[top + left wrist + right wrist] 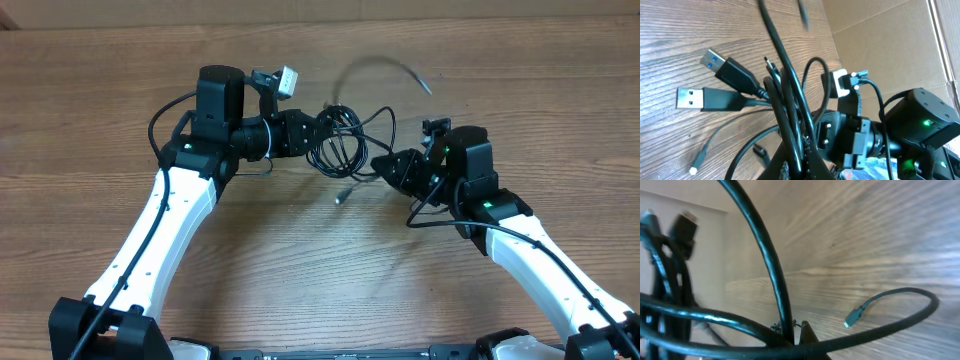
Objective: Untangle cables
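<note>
I need to move my right gripper back and away from my left gripper next, and then I should tip it down toward the wood.
The cables form a tangle of thin black loops hanging between my two grippers at the table's middle. My left gripper is shut on several strands at the tangle's left side. In the left wrist view these strands run up out of the left gripper, and two USB plugs hang in the air beside them. My right gripper is shut on a strand at the tangle's right; in the right wrist view this strand rises from the right gripper. One loose strand arcs blurred behind the tangle.
The wooden table spreads all round. A small silver-tipped plug lies just in front of the tangle. A cardboard wall stands behind the table. The right arm's body sits close behind the tangle in the left wrist view.
</note>
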